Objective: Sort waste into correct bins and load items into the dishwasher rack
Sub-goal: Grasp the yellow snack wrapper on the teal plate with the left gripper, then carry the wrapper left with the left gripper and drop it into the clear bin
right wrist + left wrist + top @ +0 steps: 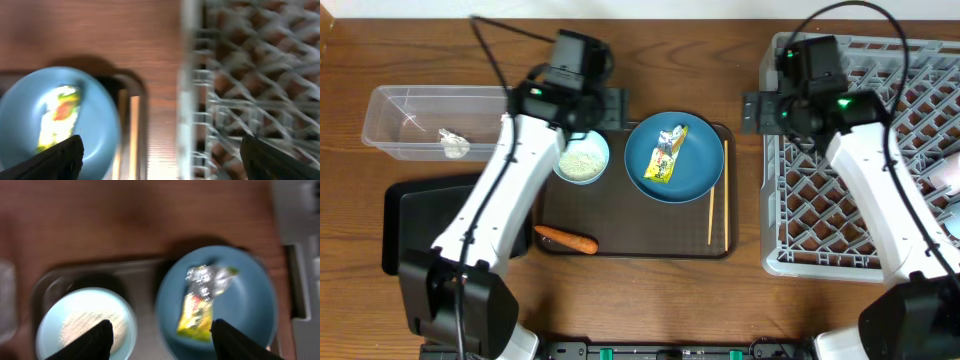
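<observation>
Next, my left gripper moves past the bowl and down onto the yellow snack wrapper's silvery far part (671, 140) (207, 282), because this waste still lies on the blue plate.
A dark blue plate (698, 172) on the brown serving tray holds the yellow snack wrapper (668, 155). Left of it stands a pale blue bowl (582, 160) with rice scraps. My left gripper (607, 108) hovers open and empty above the tray's back edge. In the left wrist view its fingers frame the bowl (85, 322) and the wrapper (200, 302). The right gripper (760, 110) hangs open over the gap between the tray and the grey dishwasher rack (820, 250). The carrot (566, 239) and the chopsticks (718, 195) lie on the tray. A crumpled tissue (453, 143) sits in the clear tub (395, 108).
The flat black tray (405, 225) lies at the front left, partly under my left arm. The brown serving tray (640, 235) fills the middle. A pale cup (948, 172) shows at the rack's right edge. Bare wooden table runs along the back.
</observation>
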Controlling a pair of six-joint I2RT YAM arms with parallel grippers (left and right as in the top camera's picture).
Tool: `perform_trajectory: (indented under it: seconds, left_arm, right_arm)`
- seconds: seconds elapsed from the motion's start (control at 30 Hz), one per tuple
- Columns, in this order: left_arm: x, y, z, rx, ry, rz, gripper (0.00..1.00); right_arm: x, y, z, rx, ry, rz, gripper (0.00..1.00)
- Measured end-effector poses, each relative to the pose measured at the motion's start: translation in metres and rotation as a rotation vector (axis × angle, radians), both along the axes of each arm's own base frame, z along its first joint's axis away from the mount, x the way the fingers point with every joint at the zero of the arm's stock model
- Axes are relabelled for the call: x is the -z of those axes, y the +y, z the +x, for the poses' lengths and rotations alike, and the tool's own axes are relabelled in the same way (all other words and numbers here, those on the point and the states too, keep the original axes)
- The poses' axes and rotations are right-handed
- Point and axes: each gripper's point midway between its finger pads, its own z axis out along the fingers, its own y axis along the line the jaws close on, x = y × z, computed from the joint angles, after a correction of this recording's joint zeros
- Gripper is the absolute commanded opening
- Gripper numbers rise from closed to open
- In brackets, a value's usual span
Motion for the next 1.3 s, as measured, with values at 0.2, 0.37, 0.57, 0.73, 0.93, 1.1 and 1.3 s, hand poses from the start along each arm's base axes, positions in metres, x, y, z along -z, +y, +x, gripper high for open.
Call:
perform_trajectory:
  seconds: [0.2,0.37,0.57,0.73,0.93,1.1,1.3]
  left_arm:
    - [0.018,-0.045,0.003,0.101,-0.016,0.003,0.66]
    - [0.059,-0.076,0.005,0.165,0.026,0.025,0.66]
    - [0.096,-0.109,0.003,0.228,0.046,0.037,0.66]
    - [0.127,-0.128,0.002,0.259,0.064,0.045,0.58]
    - [0.151,-0.131,0.004,0.261,0.088,0.056,0.13]
    - [0.149,-0.128,0.010,0.254,0.071,0.052,0.06]
    - [0.110,-0.090,0.023,0.178,0.043,0.036,0.06]
  right_arm:
    - [0.003,-0.054,-0.002,0.180,0.021,-0.044,0.99]
    - [0.008,-0.086,-0.013,0.268,0.071,-0.060,0.99]
    - [0.011,-0.101,-0.021,0.304,0.101,-0.069,0.99]
    - [0.011,-0.101,-0.021,0.286,0.104,-0.078,0.99]
    - [0.012,-0.101,-0.022,0.274,0.109,-0.085,0.99]
    - [0.010,-0.101,-0.017,0.244,0.089,-0.099,0.98]
    - [0.001,-0.094,0.002,0.179,0.010,-0.085,0.95]
